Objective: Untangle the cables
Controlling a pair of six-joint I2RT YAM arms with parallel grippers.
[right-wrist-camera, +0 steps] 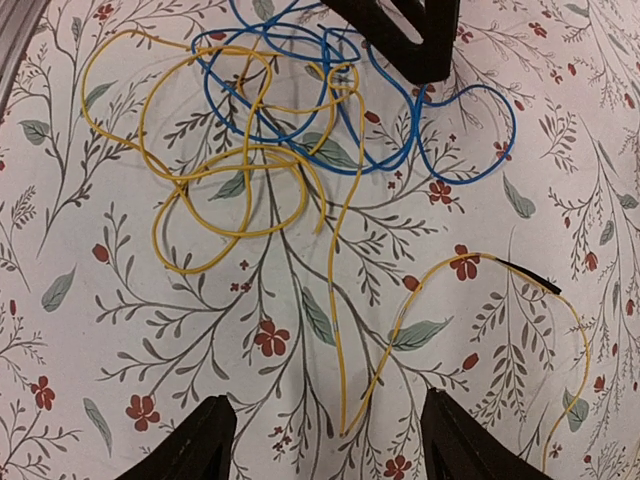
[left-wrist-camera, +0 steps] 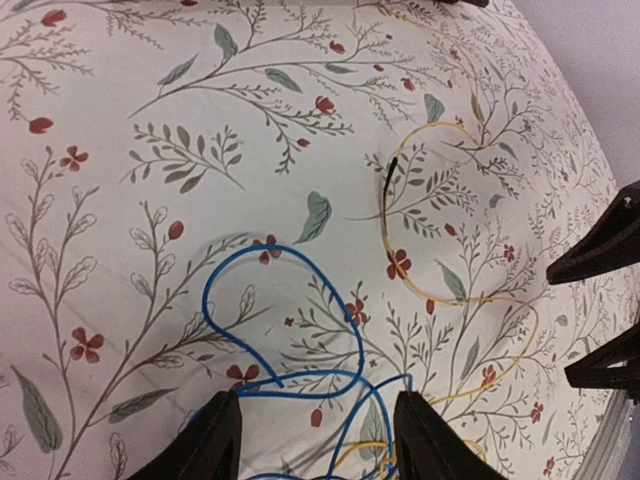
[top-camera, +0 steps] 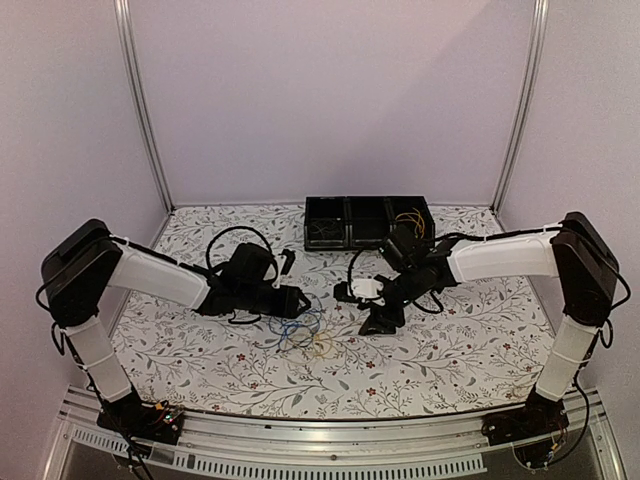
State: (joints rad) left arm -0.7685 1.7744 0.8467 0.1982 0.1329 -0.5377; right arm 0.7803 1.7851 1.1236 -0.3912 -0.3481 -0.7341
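The robot's right gripper needs to lower slightly outward next and close on the yellow cable's sharp bend, since the bend is between the open fingers, clear of the blue loops [left-wrist-camera: 285, 300].
A blue cable [top-camera: 293, 328] and a yellow cable [top-camera: 320, 346] lie tangled on the floral table between the arms. My left gripper [top-camera: 297, 301] hovers open over the blue loops [left-wrist-camera: 285, 300], its fingertips [left-wrist-camera: 215, 440] empty. The yellow cable [left-wrist-camera: 450, 300] runs to the right of them. My right gripper [top-camera: 381, 320] is open and low over the table. A sharp bend of the yellow cable [right-wrist-camera: 345, 425] lies between its fingers [right-wrist-camera: 190, 445], not gripped. The tangle of yellow [right-wrist-camera: 230, 170] and blue [right-wrist-camera: 400, 130] lies farther off. A thin dark cable shows in the bin's left compartment.
A black compartment bin [top-camera: 330, 222] stands at the back of the table, with a yellowish cord in its right compartment [top-camera: 408, 220]. The left gripper's black fingers [right-wrist-camera: 410, 30] reach into the right wrist view. The table's front rail runs along the near edge.
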